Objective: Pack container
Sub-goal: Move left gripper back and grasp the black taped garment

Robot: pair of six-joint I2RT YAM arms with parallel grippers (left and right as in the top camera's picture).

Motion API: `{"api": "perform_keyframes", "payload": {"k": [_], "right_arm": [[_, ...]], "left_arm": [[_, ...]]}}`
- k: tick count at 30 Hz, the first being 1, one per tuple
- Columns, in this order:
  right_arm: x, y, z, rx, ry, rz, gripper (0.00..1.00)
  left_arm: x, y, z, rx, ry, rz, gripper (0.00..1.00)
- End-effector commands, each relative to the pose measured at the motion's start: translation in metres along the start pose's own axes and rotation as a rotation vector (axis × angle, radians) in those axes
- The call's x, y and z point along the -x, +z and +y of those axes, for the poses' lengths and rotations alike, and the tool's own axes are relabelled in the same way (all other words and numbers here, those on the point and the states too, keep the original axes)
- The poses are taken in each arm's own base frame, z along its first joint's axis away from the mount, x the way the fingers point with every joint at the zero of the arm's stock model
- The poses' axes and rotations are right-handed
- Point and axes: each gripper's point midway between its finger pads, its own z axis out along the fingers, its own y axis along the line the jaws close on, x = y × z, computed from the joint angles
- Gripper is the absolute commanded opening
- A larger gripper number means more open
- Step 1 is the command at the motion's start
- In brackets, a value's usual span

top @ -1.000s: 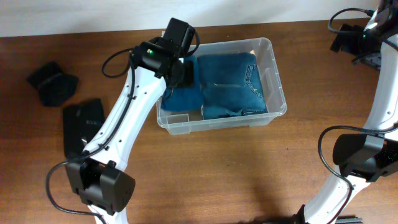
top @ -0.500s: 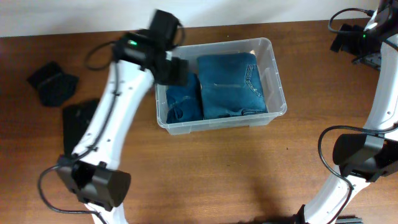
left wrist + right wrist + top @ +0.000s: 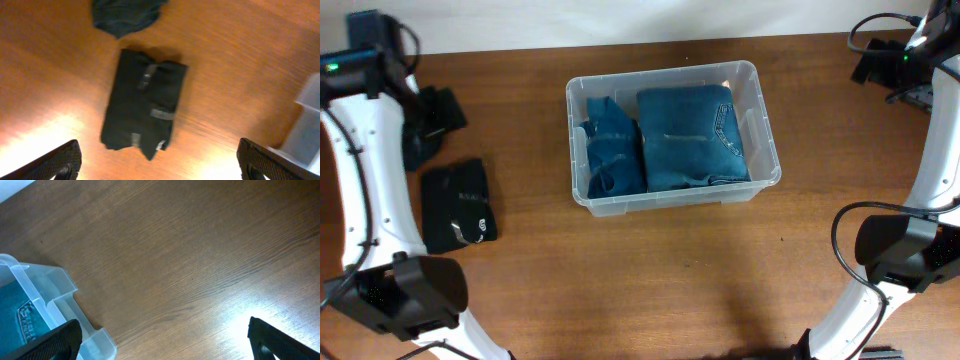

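Note:
The left gripper moves down and back onto the folded black garment's middle shiny patch (image 3: 470,198) next, below it and nearer my base, still outside the container (image 3: 670,196).
The clear plastic container (image 3: 670,196) stands at the table's middle. It holds a large folded pair of blue jeans (image 3: 692,135) on the right and a smaller folded denim piece (image 3: 610,150) on the left. My left gripper (image 3: 432,112) is open and empty at the far left, near a crumpled dark garment (image 3: 415,150). In the left wrist view, my left gripper (image 3: 160,170) hovers over a folded black garment (image 3: 145,105), with the dark garment (image 3: 127,15) beyond it. My right gripper (image 3: 165,347) is open and empty over bare table, off the container's corner (image 3: 50,305).
The folded black garment (image 3: 460,205) lies on the table left of the container, with the dark crumpled garment behind it. The right arm's base (image 3: 900,255) stands at the bottom edge, right of the middle. A container corner (image 3: 310,125) shows at the left wrist view's right edge.
My left arm has swung from the container's left side to the far left, near the dark garments. The smaller denim piece now lies uncovered in the container. The right arm has not moved.

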Motion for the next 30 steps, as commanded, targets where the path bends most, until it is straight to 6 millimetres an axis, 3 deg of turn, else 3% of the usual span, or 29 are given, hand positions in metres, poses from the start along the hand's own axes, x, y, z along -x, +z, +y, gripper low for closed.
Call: {"api": "perform_keyframes", "payload": {"k": [1, 12, 17, 19, 21, 24, 27, 30], "right_arm": [[0.002, -0.003, -0.002, -0.008, 0.014, -0.011, 0.98], [0.002, -0.003, -0.002, -0.008, 0.014, -0.011, 0.99], [0.002, -0.003, -0.002, -0.008, 0.014, -0.011, 0.98], [0.002, -0.003, -0.002, -0.008, 0.014, -0.011, 0.98], [0.002, -0.003, -0.002, -0.008, 0.014, -0.011, 0.98], [0.002, -0.003, -0.002, -0.008, 0.014, -0.011, 0.98], [0.002, -0.003, -0.002, -0.008, 0.014, -0.011, 0.99], [0.002, -0.003, -0.002, -0.008, 0.014, -0.011, 0.98]], "left_arm": [[-0.015, 0.01, 0.013, -0.002, 0.018, 0.057, 0.99], [-0.083, 0.115, 0.008, -0.004, 0.029, 0.278, 0.99], [-0.108, 0.151, 0.006, -0.009, 0.029, 0.305, 0.97], [-0.113, 0.16, 0.005, -0.009, 0.029, 0.304, 0.83], [-0.115, 0.166, 0.005, -0.011, 0.028, 0.295, 0.48], [-0.115, 0.17, 0.004, -0.013, 0.027, 0.284, 0.2], [-0.113, 0.17, 0.004, -0.014, 0.027, 0.279, 0.01], [-0.114, 0.17, 0.004, -0.014, 0.027, 0.279, 0.01]]}}
